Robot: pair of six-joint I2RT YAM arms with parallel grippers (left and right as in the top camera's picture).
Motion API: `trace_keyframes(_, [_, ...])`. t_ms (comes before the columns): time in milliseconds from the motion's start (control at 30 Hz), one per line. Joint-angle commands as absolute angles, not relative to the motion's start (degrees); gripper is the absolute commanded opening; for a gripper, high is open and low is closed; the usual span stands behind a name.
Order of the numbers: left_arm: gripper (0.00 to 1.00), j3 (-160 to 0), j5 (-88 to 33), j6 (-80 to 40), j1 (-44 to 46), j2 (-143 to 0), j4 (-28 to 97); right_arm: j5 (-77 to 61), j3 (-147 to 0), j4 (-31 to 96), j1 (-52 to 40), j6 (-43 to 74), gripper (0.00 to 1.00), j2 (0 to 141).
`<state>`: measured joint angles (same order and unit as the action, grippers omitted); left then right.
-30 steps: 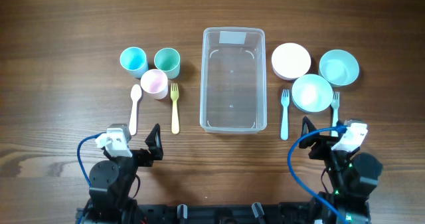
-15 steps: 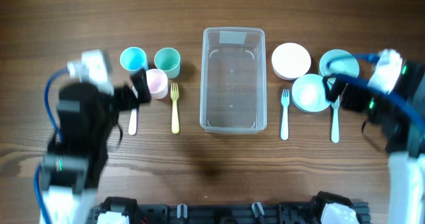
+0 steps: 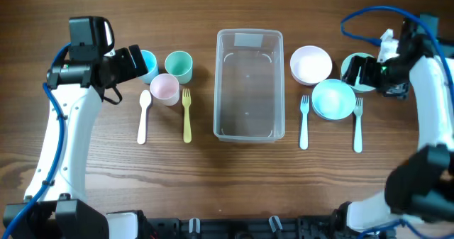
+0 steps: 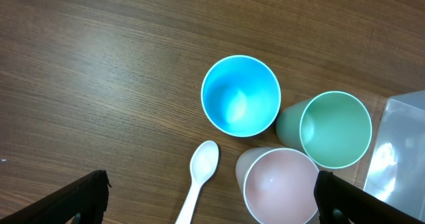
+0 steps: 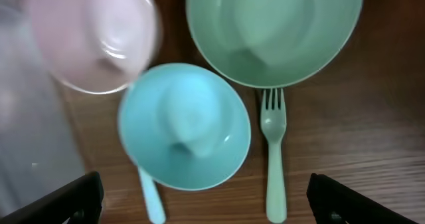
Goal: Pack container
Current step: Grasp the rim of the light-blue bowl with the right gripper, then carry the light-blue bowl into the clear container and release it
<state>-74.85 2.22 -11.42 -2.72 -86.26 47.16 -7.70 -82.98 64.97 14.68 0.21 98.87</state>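
Observation:
The blue bowl stands open side up, so my right gripper will next go down and move back onto the blue bowl's rim (image 3: pixel 354 103) (image 5: pixel 247 135) on the green fork's side.
The clear container (image 3: pixel 248 129) stands empty at the table's middle; its corner shows in the left wrist view (image 4: pixel 404 151). My left gripper (image 3: pixel 132 64) is open and empty above the blue cup (image 4: pixel 240 96), green cup (image 4: pixel 335 129), pink cup (image 4: pixel 282 187) and white spoon (image 4: pixel 201 174). My right gripper (image 3: pixel 367 74) is open and empty above the blue bowl (image 5: pixel 184 125), green bowl (image 5: pixel 275 28) and pink bowl (image 5: pixel 93 34). A green fork (image 5: pixel 274 157) lies right of the blue bowl.
A yellow fork (image 3: pixel 187 115) lies between the spoon (image 3: pixel 143 116) and the container. A blue fork (image 3: pixel 304 122) lies right of the container, beside the blue bowl (image 3: pixel 333 99). The pink bowl (image 3: pixel 311 64) sits by the container's far right corner.
Both arms have swung from the table's front edge toward the back. The left gripper now hovers over the cups, the right over the bowls. No object has moved.

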Motion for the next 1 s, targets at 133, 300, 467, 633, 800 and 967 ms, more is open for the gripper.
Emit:
trace_keyframes(133, [1.0, -76.18, 1.34, -10.72, -2.96, -86.39, 47.22, -5.13, -77.87, 62.13, 14.48, 3.95, 0.77, 108.71])
trace_keyframes(300, [1.0, -76.18, 1.34, -10.72, -2.96, -86.39, 47.22, -5.15, -72.58, 53.98, 14.48, 9.61, 0.69, 109.3])
trace_keyframes(467, [1.0, -76.18, 1.34, -10.72, -2.96, -86.39, 47.22, -5.1, -70.89, 52.75, 14.48, 9.61, 0.29, 109.3])
trace_keyframes(633, [1.0, -76.18, 1.34, -10.72, -2.96, -86.39, 47.22, -5.13, -71.09, 53.15, 14.48, 10.68, 0.04, 107.42])
trace_keyframes(800, [1.0, -76.18, 1.34, -10.72, -2.96, -86.39, 47.22, -5.17, -74.24, 56.38, 14.28, 10.7, 0.04, 94.45])
trace_keyframes(967, [1.0, -76.18, 1.34, -10.72, -2.96, -86.39, 47.22, -16.25, -80.42, 59.88, 7.09, 11.31, 0.04, 77.25])
